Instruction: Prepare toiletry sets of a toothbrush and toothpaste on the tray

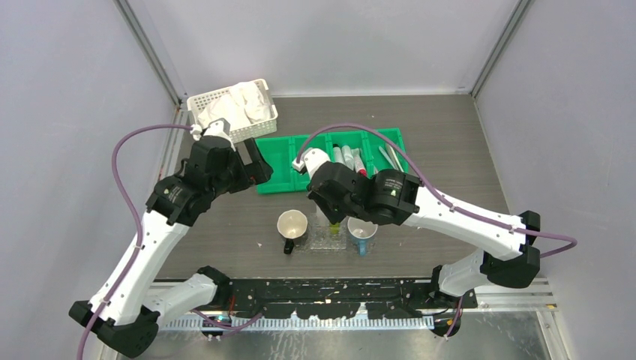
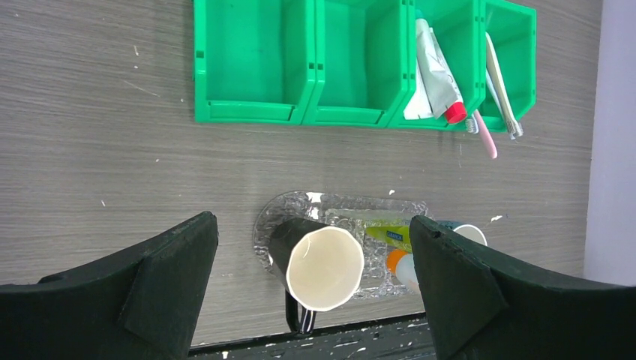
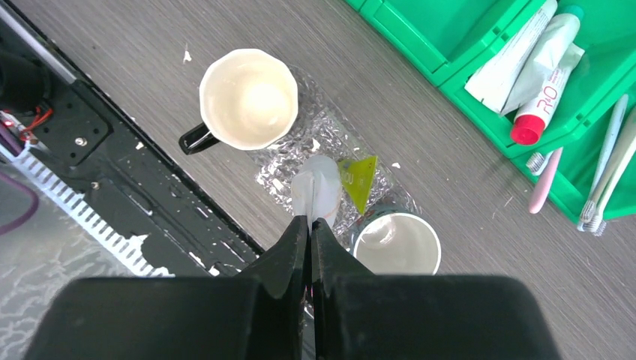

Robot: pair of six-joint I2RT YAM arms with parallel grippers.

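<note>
The white tube in my right gripper needs to go down now onto the tray's bare part between the dark mug and yellow-green tube (image 3: pixel 358 180) below, and I will release it there.
The clear tray (image 3: pixel 289 169) (image 2: pixel 337 210) (image 1: pixel 328 238) lies near the table's front edge. A yellow-green toothpaste tube (image 3: pixel 358 180) (image 2: pixel 390 235) rests on it. My right gripper (image 3: pixel 310 220) (image 1: pixel 331 217) hangs just over the tray, shut on the flat end of a white toothpaste tube (image 3: pixel 316 191) (image 2: pixel 409 271) with an orange cap. A pink toothbrush (image 3: pixel 544 180) (image 2: pixel 486 136) sticks out of the green bin (image 3: pixel 465 52) (image 2: pixel 255 67) (image 1: pixel 279 161). My left gripper (image 2: pixel 311 223) (image 1: pixel 257 166) is open and empty, high above the table near the bin's left end.
A dark mug with a cream inside (image 3: pixel 247 97) (image 2: pixel 324 266) (image 1: pixel 292 225) stands at the tray's left end and a teal mug (image 3: pixel 396 244) (image 1: pixel 362 234) at its right end. The bin holds more tubes, one red-capped (image 3: pixel 536 101), and pale toothbrushes (image 3: pixel 607 172). A white lattice basket (image 1: pixel 232 109) stands at the back left.
</note>
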